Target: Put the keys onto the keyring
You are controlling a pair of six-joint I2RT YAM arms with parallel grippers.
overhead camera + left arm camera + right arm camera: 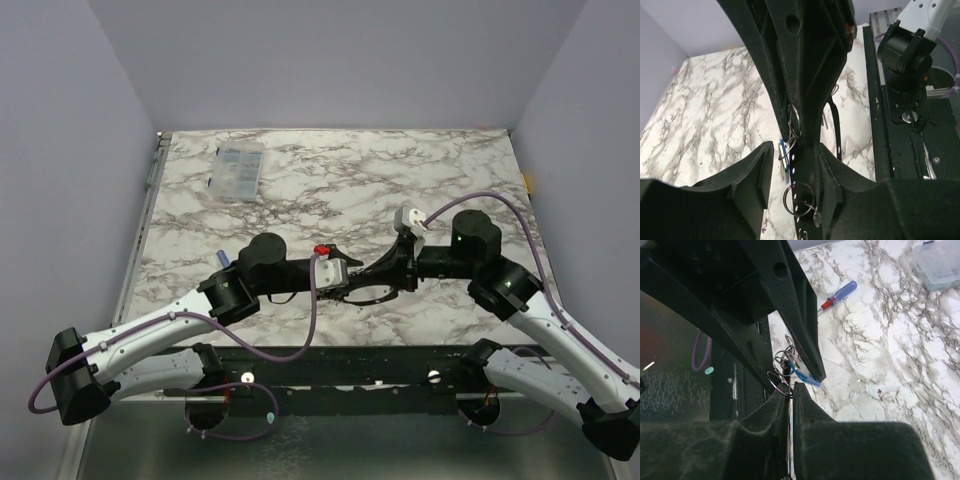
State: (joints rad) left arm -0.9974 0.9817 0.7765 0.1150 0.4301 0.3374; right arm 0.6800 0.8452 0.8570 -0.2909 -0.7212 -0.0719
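Note:
The strap already runs between the fingers of my left gripper, so I should next keep that gripper by the right gripper's fingers and close it onto the dark strap (801, 162).
The keyring shows as a dark perforated strap (796, 176) with thin metal rings (800, 199), hanging in a loop between the arms (375, 297). A tiny blue-headed key (784, 157) hangs on the rings, also in the right wrist view (802, 372). My right gripper (791, 388) is shut on the strap and a ring (776, 381), at the table's middle (388, 272). My left gripper (793, 154) is open, its jaws either side of the strap and rings, facing the right gripper (345, 276). Any other keys are hidden.
A clear plastic box (240, 168) lies at the back left, also in the right wrist view (940, 262). A blue-handled screwdriver (840, 294) lies on the marble by the left arm (222, 260). A small red item (321, 250) sits beside the left wrist.

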